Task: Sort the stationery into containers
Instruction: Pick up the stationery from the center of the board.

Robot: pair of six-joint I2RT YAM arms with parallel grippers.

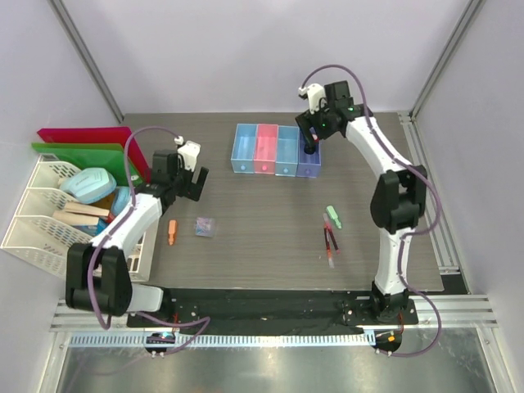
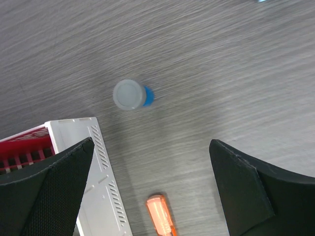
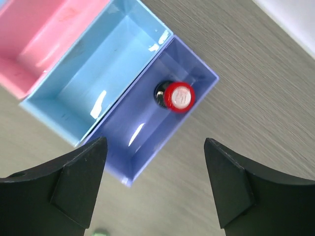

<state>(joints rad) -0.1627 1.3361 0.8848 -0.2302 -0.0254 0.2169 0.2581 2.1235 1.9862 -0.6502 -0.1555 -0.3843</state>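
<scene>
The blue bottle is below and outward, so my left gripper next moves outward and lowers its open fingers around the blue bottle's grey end (image 2: 129, 94).
The four joined boxes (image 1: 277, 151) stand at the back centre. A red-capped bottle (image 3: 177, 96) stands upright inside the purple box (image 3: 162, 128). My right gripper (image 1: 311, 135) hovers over that box, open and empty, as the right wrist view (image 3: 155, 189) shows. My left gripper (image 1: 187, 185) is open and empty above the table, as the left wrist view (image 2: 150, 196) shows. A blue bottle (image 2: 132, 94) with a grey top stands upright ahead of it, hidden in the top view. The orange marker (image 1: 172, 232) (image 2: 161, 215) lies below its jaws. The packet (image 1: 205, 227), green eraser (image 1: 333, 216) and pens (image 1: 329, 239) lie on the table.
White mesh trays (image 1: 37, 225) with pale blue objects (image 1: 88, 184) stand at the left; a tray corner (image 2: 88, 167) is close to my left finger. Red (image 1: 82, 133) and green (image 1: 74, 150) folders lean behind them. The pink (image 3: 44, 34) and light blue (image 3: 98, 73) boxes show nothing inside.
</scene>
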